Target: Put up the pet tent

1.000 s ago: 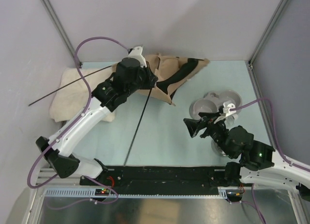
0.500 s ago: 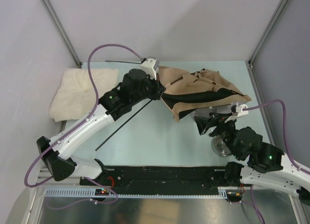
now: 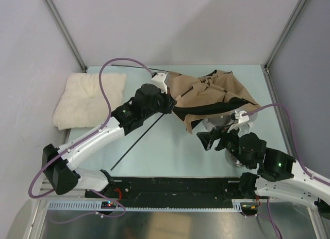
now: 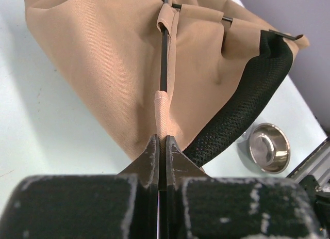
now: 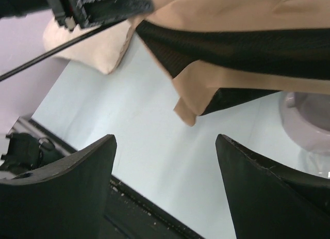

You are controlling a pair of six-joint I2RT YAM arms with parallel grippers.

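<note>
My right gripper turns next and comes onto the pole's bare length (image 3: 132, 147), which is clear of the tent (image 3: 206, 92), to its left in the top view.
The pet tent (image 3: 206, 92) is a crumpled tan fabric heap with black trim (image 3: 227, 106), at the back right of the table. My left gripper (image 3: 168, 103) is shut on a thin dark pole (image 3: 136, 141) at the tent's left edge. In the left wrist view the jaws (image 4: 161, 142) pinch the pole (image 4: 164, 58) where it enters a tan sleeve of the tent (image 4: 103, 58). My right gripper (image 3: 205, 139) is open and empty, just in front of the tent's lower corner (image 5: 188, 112). Its fingers (image 5: 77, 172) stand wide apart above bare table. No pompom or label shows.
A fluffy cream cushion (image 3: 90, 97) lies at the back left. A steel bowl (image 4: 268, 148) sits by the right arm, and a grey dish (image 5: 304, 120) is partly under the tent. A second thin pole (image 3: 139, 67) lies along the back edge.
My left arm has swung right, carrying the pole and tent; the fabric has spread out over the dishes. My right gripper is a little lower, with barely any sideways shift, still open.
</note>
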